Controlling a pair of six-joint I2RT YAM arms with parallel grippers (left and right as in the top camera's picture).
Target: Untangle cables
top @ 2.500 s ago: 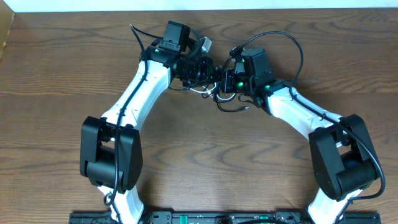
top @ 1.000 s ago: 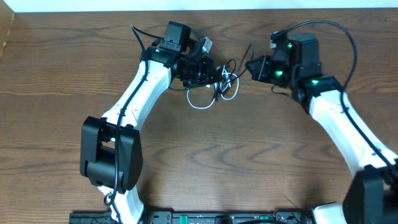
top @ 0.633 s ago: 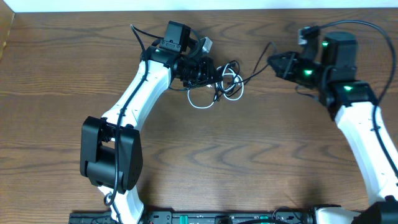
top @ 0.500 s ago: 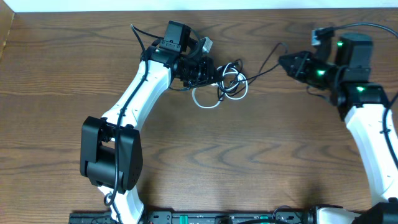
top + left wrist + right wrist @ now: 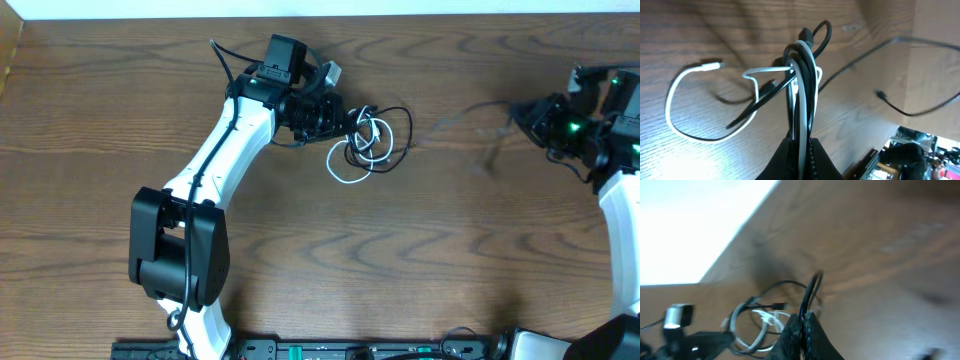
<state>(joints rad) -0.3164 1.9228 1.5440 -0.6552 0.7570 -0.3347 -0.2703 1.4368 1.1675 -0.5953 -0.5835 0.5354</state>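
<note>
The black cable (image 5: 812, 292) moves down toward the table next in my right gripper, then my right gripper opens to release it.
The cables are a tangle (image 5: 372, 140) of white and black cords hanging just right of my left gripper (image 5: 340, 118). In the left wrist view that gripper (image 5: 801, 146) is shut on both, the white cable (image 5: 802, 110) running up between its fingers. A white loop with a plug end (image 5: 710, 65) trails on the table. My right gripper (image 5: 520, 112) is far off to the right, shut on the black cable (image 5: 812, 292), which runs blurred and stretched from the tangle (image 5: 760, 322) to it. The right wrist view (image 5: 805, 319) is blurred.
The wooden table (image 5: 330, 260) fills the view, with a white wall strip along its far edge (image 5: 300, 8). The left arm (image 5: 225, 140) reaches diagonally up from the near left. The right arm (image 5: 620, 230) rises along the right edge.
My right gripper has drawn far to the right with the black cable, pulling a long strand out. The tangle has slid a little right and loosened. The left gripper has stayed put.
</note>
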